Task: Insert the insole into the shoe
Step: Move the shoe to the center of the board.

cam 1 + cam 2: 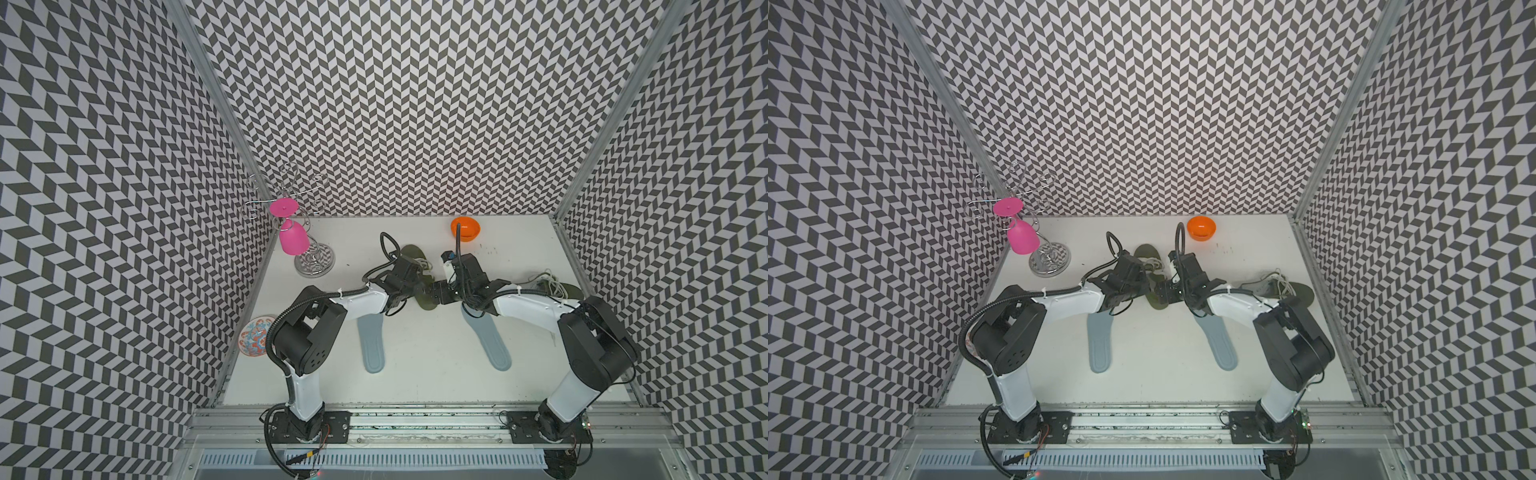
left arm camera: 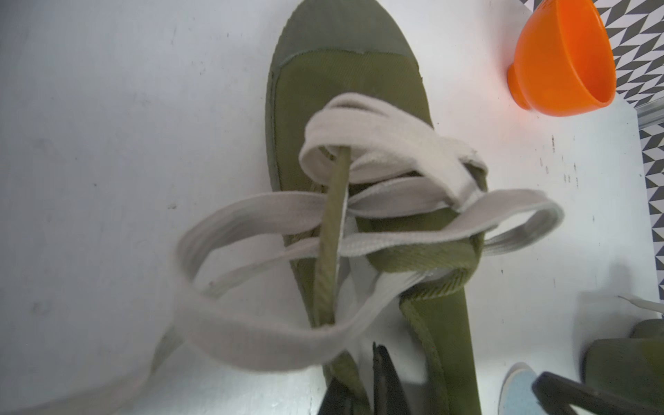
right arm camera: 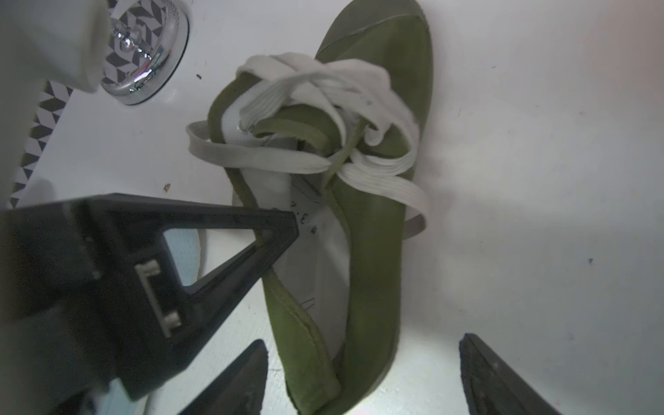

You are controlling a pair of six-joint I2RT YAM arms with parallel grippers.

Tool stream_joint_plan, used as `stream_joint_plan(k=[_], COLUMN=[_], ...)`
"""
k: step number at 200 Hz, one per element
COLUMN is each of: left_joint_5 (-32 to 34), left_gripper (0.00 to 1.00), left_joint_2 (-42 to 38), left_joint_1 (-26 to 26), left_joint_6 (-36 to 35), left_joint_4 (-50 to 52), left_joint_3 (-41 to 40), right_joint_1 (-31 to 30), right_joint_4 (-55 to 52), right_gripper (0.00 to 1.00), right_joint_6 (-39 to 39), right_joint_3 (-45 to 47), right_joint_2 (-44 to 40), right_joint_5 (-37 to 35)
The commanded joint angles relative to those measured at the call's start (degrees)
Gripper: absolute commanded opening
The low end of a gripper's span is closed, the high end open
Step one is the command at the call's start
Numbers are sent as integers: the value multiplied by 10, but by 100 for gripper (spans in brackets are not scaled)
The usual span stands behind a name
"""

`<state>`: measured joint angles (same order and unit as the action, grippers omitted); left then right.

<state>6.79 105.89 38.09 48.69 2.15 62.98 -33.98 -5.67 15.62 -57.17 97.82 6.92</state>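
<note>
My left gripper should next pull the thin olive rim [image 2: 350,368] a little way back toward my base and then let go of it, because the shoe's white inside shows bare beside it.
An olive green shoe [image 1: 412,253] with loose white laces lies at mid-table, toe toward the back wall, in both top views [image 1: 1147,254]. My left gripper [image 2: 363,391] is shut on the fabric rim of the shoe's opening [image 2: 345,366]; its black finger [image 3: 276,230] shows at that rim in the right wrist view. My right gripper [image 3: 363,377] stands open, its jaws on either side of the shoe's heel [image 3: 323,388] without touching it. Two grey-blue insoles lie flat nearer the front, one [image 1: 372,345] under the left arm and one [image 1: 490,340] under the right arm.
A second olive shoe [image 1: 561,287] lies at the right edge behind the right arm. An orange bowl [image 1: 465,228] sits at the back. A pink glass [image 1: 291,239] hangs on a wire rack [image 1: 314,262] at back left. A patterned plate [image 1: 255,336] is at the left edge.
</note>
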Motion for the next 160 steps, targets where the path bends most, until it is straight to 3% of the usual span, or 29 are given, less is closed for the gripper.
stream_joint_plan(k=[1,51,117,160], left_joint_5=[-5,-16,-9,-28], left_gripper=[13,11,7,7], left_joint_2=[-29,-44,-53,-66], left_joint_1=[12,24,30,30], left_joint_6=[12,-5,-26,-40], left_joint_4=[-31,-46,-45,-60], left_joint_3=[-23,-38,-56,-62], right_joint_1=[-19,-21,5,4], right_joint_4=[-2,3,6,2], right_gripper=[83,83,83,83], right_joint_6=[8,7,6,-18], right_joint_3=[-23,-52,-77,-110], right_joint_2=[32,82,70,131], right_joint_5=[-36,-73,-58,-49])
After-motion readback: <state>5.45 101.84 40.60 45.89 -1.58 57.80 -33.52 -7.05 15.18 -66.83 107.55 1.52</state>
